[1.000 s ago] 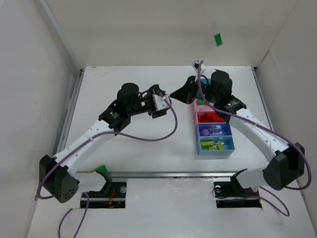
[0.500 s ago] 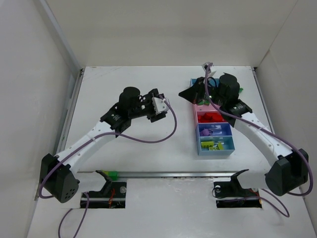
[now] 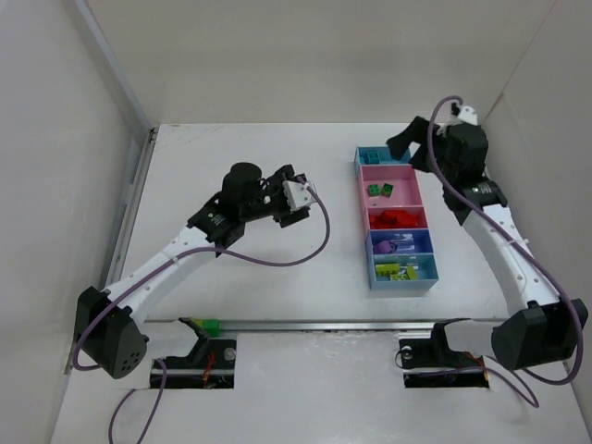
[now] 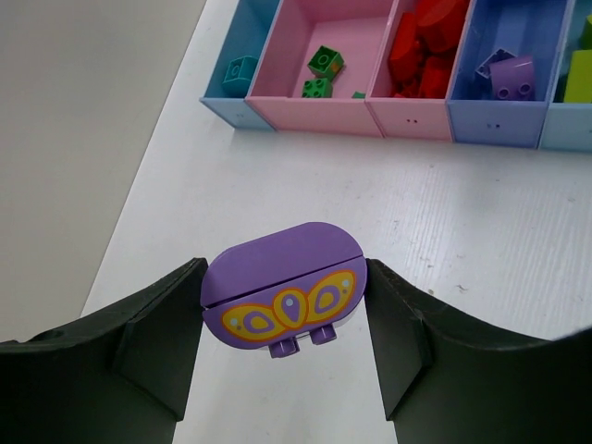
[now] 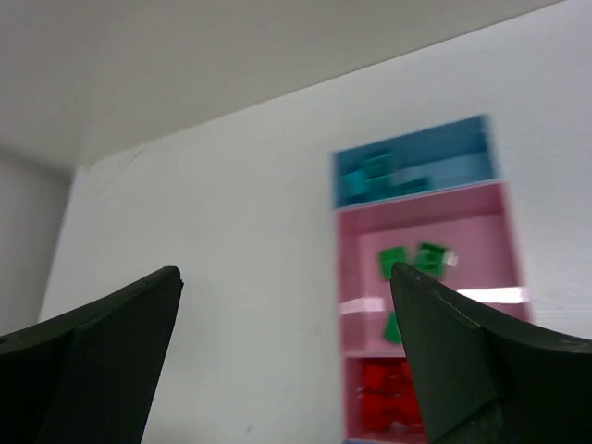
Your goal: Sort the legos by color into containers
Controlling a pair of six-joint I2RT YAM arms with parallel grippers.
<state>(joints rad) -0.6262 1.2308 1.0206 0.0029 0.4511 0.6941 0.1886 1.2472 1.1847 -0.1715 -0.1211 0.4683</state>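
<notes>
The tabletop beside the green legos' bin lies below my right gripper, toward the right in the top view, so my right gripper will lower to that side next.
My left gripper (image 3: 298, 196) (image 4: 283, 305) is shut on a rounded purple lego (image 4: 282, 296) with a yellow butterfly pattern, held above the table left of the containers (image 3: 363, 199) (image 4: 314, 118). The strip holds teal legos (image 3: 374, 154), green legos (image 3: 379, 189) (image 4: 325, 62) (image 5: 412, 260), red legos (image 3: 396, 219) (image 4: 427, 42), purple legos (image 3: 396, 246) (image 4: 511, 74) and yellow-green legos (image 3: 398, 269), each colour in its own bin. My right gripper (image 3: 413, 145) (image 5: 285, 273) hangs open and empty at the strip's far right end.
White enclosure walls stand close on the left, right and back. A metal rail (image 3: 305, 325) runs along the table's near edge, with a small green tag (image 3: 211, 326) beside it. A purple cable (image 3: 277, 261) loops off the left arm.
The right gripper has opened and swung from above the pink bin to the back right. Green legos now show in that bin. The left arm has not moved.
</notes>
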